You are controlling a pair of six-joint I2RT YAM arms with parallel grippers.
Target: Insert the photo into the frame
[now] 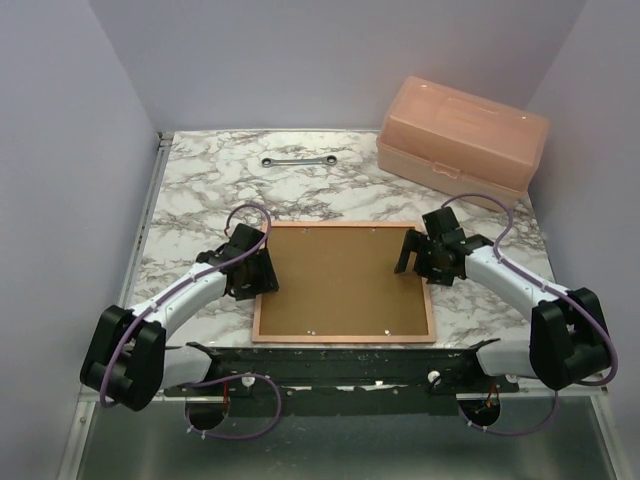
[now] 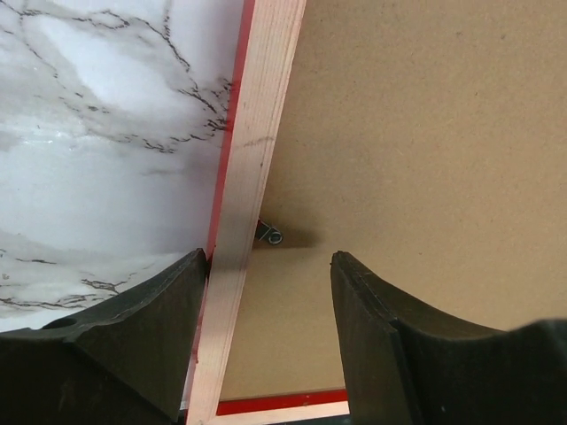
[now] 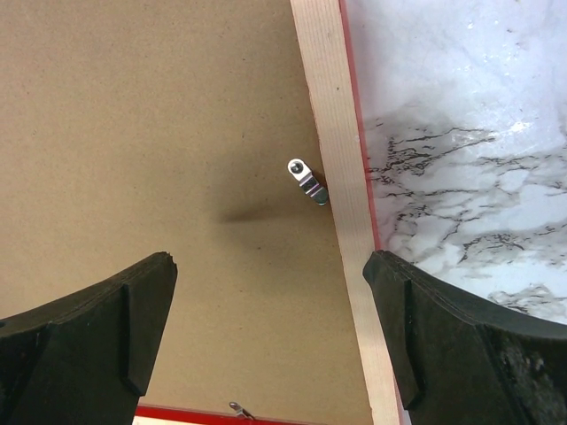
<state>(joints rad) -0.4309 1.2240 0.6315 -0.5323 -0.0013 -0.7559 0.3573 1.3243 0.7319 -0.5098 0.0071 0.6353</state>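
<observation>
My right gripper draws its open fingers back and down next and closes them on the near end of the straddled bar (image 1: 431, 326) (image 3: 383, 400), below and back from it.
The frame (image 1: 345, 338) lies face down on the marble table, pale wood rim up, a red edge showing. A brown backing board (image 1: 345, 278) fills it. The photo is hidden. My left gripper (image 1: 264, 268) hovers over the frame's left rail (image 2: 252, 150), open, its fingers astride the rail and gripping nothing. A small metal clip (image 2: 270, 234) sits just ahead of them. My right gripper (image 1: 412, 252) is open over the right rail (image 3: 332, 150); one finger stands above the board (image 3: 151, 115) and the other past the rim. A clip (image 3: 306, 180) lies ahead.
A pink plastic box (image 1: 463, 143) stands at the back right. A metal wrench (image 1: 298, 160) lies at the back centre. Grey walls close in the marble table (image 1: 200, 190) on three sides. A second clip (image 3: 237, 410) sits on the frame's near rail.
</observation>
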